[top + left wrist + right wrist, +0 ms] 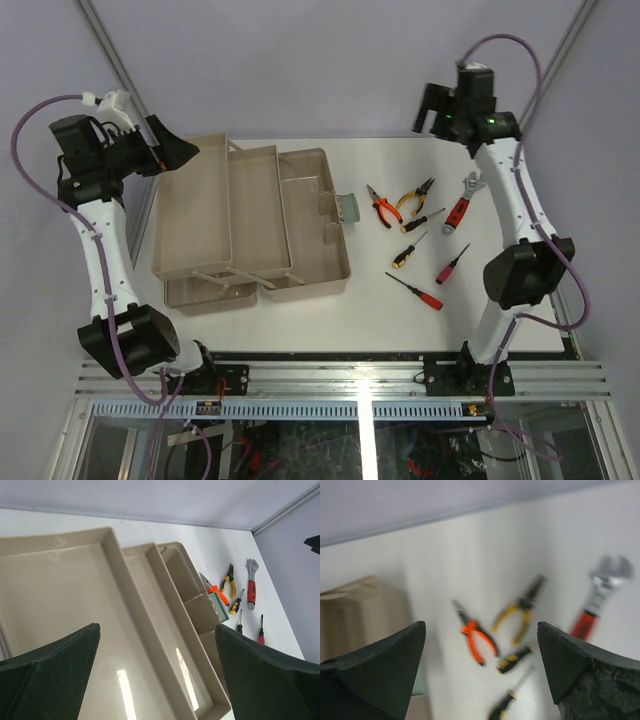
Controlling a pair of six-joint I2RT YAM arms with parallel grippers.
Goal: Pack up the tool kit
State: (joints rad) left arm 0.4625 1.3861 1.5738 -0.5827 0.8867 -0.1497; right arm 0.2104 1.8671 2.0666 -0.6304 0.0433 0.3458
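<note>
I will next turn my right gripper to match the red-handled wrench and lower it toward the right in the top view, onto the wrench's neck.
The tan toolbox lies open on the left half of the table, its trays fanned out and bare, with a pale green latch on its right side. My left gripper hangs open above the box's far left corner; its wrist view looks down into the trays between the spread fingers. To the right of the box lie orange pliers, yellow pliers, a red-handled wrench and several screwdrivers. My right gripper is open, raised beyond the tools, holding nothing. Its blurred wrist view shows the orange pliers and wrench.
The white table ends at an aluminium rail in front, where both arm bases are bolted. Slanted frame poles rise at the back corners. A red screwdriver lies nearest the front edge.
</note>
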